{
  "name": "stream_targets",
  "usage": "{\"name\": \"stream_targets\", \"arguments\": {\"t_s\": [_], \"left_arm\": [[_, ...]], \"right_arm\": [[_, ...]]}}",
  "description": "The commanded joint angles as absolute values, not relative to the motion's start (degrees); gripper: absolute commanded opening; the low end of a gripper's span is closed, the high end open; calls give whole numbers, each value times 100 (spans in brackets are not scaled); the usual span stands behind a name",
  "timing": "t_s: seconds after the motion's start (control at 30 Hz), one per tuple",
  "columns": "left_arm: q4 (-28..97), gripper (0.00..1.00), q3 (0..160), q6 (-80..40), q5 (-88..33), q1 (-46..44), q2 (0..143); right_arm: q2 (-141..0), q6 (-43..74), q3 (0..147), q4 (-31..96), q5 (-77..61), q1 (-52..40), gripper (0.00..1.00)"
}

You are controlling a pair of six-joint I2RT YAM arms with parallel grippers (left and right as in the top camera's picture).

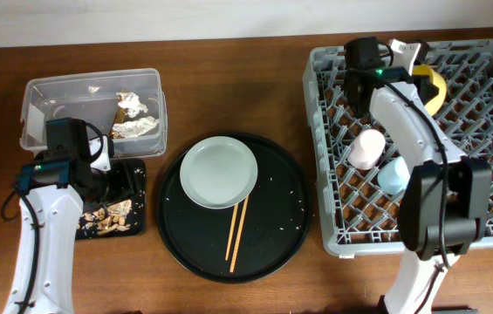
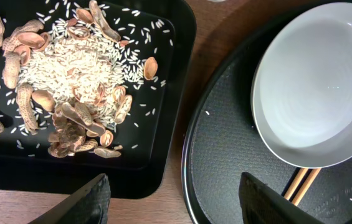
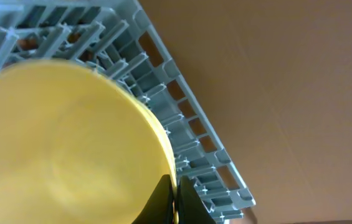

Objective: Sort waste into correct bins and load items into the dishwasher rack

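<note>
The bowl's rim comes down back toward the pink cup next, and my right gripper releases it at the rack's wires beyond that cup, as they lie below the gripper.
My left gripper [image 2: 176, 199] is open and empty, hovering over the table between the shallow black tray [image 2: 163, 143] and the round black tray [image 2: 225, 162]; in the overhead view it [image 1: 117, 179] is over the shallow tray [image 1: 139, 218]. That tray holds rice grains and peanut shells [image 2: 70, 81]. The clear tub [image 1: 45, 96] holds tissue pieces and a wrapper scrap [image 1: 134, 118]. The grey-green plate [image 1: 218, 171] lies on the chopsticks [image 1: 237, 231]. My right gripper [image 3: 176, 199] is shut on the rim of the yellow bowl [image 3: 63, 137], upright at the back of the rack [image 1: 314, 131].
The pink cup [image 1: 368, 148] and the blue cup [image 1: 394, 177] lie in the rack's middle, under my right arm. The round black tray [image 1: 272, 218] carries scattered rice grains. The rack's far corner [image 3: 225, 180] sits close to the table's back edge.
</note>
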State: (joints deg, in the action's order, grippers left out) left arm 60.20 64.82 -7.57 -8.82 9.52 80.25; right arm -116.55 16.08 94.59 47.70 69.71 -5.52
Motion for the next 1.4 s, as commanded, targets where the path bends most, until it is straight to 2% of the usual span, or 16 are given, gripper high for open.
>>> {"name": "stream_targets", "arguments": {"t_s": [0.0, 0.23, 0.37, 0.5, 0.7, 0.83, 0.87, 0.93, 0.97, 1.0, 1.1, 1.13, 1.17, 1.2, 1.23, 1.37], "left_arm": [[6010, 65, 6488, -812, -967, 987, 7948], [6010, 65, 6488, -812, -967, 987, 7948], [6007, 66, 6488, -812, -967, 987, 7948], [6007, 66, 6488, -812, -965, 987, 7948], [6005, 66, 6488, -812, -967, 987, 7948], [6007, 66, 6488, -812, -967, 987, 7948], [6007, 66, 6488, -812, -967, 987, 7948], [6010, 66, 6488, -812, -967, 987, 7948], [6007, 66, 6488, -812, -967, 987, 7948], [6007, 66, 6488, -812, -967, 987, 7948], [6012, 66, 6488, -812, -967, 987, 7948], [6010, 66, 6488, -812, -967, 987, 7948], [6007, 66, 6488, -812, -967, 987, 7948], [6007, 66, 6488, -812, -967, 987, 7948], [6007, 66, 6488, -812, -967, 987, 7948], [6007, 66, 6488, -812, -965, 987, 7948]], "right_arm": [[-11869, 1688, 9384, 4856, 6941, -731, 4], [-11865, 1796, 9382, 5164, 6392, -1096, 4], [-11758, 2023, 9386, 5006, 8322, -1076, 4], [-11782, 2023, 9384, 4967, 8361, -1044, 4], [-12081, 2025, 9299, 4976, 7688, -1081, 4], [-12081, 2029, 9299, 5426, 5843, -1227, 4], [-11998, 2320, 9299, 5688, 5170, -1236, 4], [-11662, 2950, 9301, 5979, 5107, -1236, 4], [-11345, 2947, 9301, 6119, 4856, -1229, 6], [-10934, 2947, 9301, 6298, 4517, -1203, 21], [-9826, 2943, 9301, 6755, 3194, -888, 51], [-9507, 2834, 9301, 6960, 2552, -663, 52], [-9192, 2475, 9301, 7356, 1634, -301, 47], [-9094, 2364, 9301, 7614, 1208, -95, 32], [-9028, 2012, 9299, 8103, 587, 327, 4], [-9024, 1608, 8425, 8226, -95, 939, 4]]}}
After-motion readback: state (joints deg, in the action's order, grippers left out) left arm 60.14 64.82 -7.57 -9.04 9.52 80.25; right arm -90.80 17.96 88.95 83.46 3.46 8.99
